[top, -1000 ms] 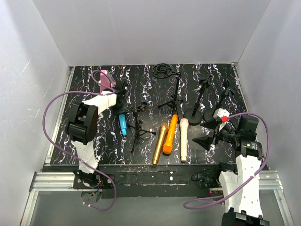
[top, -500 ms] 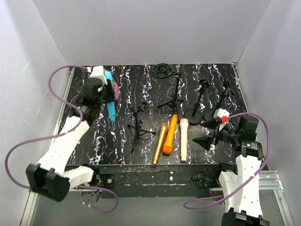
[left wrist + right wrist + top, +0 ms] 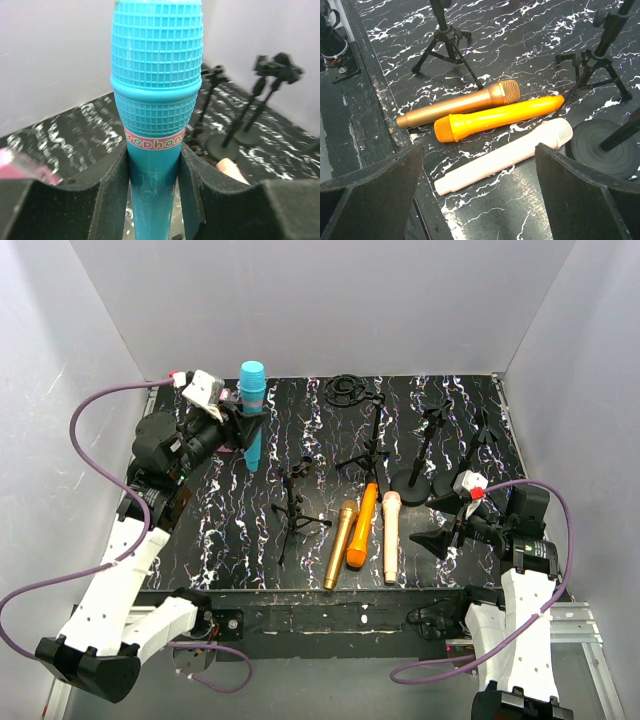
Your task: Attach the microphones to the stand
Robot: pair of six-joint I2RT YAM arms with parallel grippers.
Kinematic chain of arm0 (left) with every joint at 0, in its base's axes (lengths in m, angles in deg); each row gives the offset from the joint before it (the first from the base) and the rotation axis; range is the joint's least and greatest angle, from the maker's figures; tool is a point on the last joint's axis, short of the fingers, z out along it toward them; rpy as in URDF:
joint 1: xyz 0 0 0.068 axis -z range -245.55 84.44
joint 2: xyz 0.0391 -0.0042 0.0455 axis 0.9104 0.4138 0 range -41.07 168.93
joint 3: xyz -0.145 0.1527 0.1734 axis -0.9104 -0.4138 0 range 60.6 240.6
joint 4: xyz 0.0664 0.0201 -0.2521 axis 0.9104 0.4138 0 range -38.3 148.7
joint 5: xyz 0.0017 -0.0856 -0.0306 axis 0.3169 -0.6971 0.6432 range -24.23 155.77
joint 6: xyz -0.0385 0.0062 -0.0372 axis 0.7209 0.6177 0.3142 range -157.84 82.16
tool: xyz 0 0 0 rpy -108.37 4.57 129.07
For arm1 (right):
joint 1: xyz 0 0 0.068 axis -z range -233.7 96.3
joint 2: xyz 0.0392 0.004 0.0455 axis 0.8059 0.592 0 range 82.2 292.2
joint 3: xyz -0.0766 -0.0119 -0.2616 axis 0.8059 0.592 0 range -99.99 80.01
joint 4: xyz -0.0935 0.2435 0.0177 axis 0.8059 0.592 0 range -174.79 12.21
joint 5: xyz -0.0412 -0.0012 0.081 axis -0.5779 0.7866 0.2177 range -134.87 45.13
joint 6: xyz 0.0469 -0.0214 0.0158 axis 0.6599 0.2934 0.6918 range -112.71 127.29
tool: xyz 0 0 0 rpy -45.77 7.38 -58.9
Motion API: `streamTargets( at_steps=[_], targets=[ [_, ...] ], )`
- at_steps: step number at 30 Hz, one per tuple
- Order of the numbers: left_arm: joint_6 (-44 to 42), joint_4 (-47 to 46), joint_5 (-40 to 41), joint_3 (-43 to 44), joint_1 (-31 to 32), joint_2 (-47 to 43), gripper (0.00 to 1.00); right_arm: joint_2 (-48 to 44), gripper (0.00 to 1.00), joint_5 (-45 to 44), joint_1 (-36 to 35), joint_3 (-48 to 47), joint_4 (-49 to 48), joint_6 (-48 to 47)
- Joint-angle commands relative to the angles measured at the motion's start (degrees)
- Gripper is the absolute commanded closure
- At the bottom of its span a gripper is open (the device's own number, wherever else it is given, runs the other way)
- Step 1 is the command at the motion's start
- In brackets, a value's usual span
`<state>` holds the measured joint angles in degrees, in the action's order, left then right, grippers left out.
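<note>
I will next move my left gripper to the right in the top view, to the small tripod stand's clip [image 3: 301, 466], and release the cyan-blue microphone there, because that clip is empty.
My left gripper [image 3: 243, 418] is shut on the cyan-blue microphone [image 3: 251, 415], holding it upright, head up, above the back left of the table; the left wrist view shows its body [image 3: 155, 165] clamped between both pads. The gold microphone [image 3: 341, 543], orange microphone [image 3: 362, 524] and pale peach-pink microphone [image 3: 390, 535] lie side by side near the front middle, also in the right wrist view: gold [image 3: 457, 103], orange [image 3: 497, 118], peach-pink [image 3: 502, 156]. A small tripod stand [image 3: 294, 510] stands left of them. My right gripper [image 3: 440, 538] is open and empty, right of the peach-pink microphone.
More black stands are at the back: a tripod stand [image 3: 368, 452], round-base stands [image 3: 420, 475] and a ring-shaped mount [image 3: 346, 390]. A pink block [image 3: 229, 436] sits behind my left gripper. Grey walls enclose the table on three sides.
My left gripper has lifted the cyan-blue microphone off the table and turned it from tilted to upright, head up, moving slightly right.
</note>
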<state>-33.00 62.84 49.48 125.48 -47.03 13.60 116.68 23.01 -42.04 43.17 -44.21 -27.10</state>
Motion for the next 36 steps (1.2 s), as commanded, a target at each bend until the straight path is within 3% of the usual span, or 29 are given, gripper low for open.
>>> streamTargets(
  at_steps=[1,7,12,22,36],
  targets=[
    [3.8,-10.7,-14.9,3.5,0.0,2.1,1.00,0.0,0.02,0.8,0.2,0.2,0.5,-0.6],
    [15.5,-25.5,-19.7,4.6,0.2,8.3,1.00,-0.1,0.02,0.9,0.2,0.3,0.5,-0.6],
    [20.3,-31.9,-19.7,4.0,2.3,11.6,1.00,-0.1,0.02,0.9,0.2,0.3,0.5,-0.8],
    [13.4,-28.4,-16.8,3.6,9.2,12.3,1.00,0.1,0.02,0.9,0.2,0.4,0.4,-0.8],
    [7.8,-25.7,-14.6,2.0,10.3,14.0,1.00,0.1,0.02,0.8,0.2,0.4,0.5,-0.9]
  ],
)
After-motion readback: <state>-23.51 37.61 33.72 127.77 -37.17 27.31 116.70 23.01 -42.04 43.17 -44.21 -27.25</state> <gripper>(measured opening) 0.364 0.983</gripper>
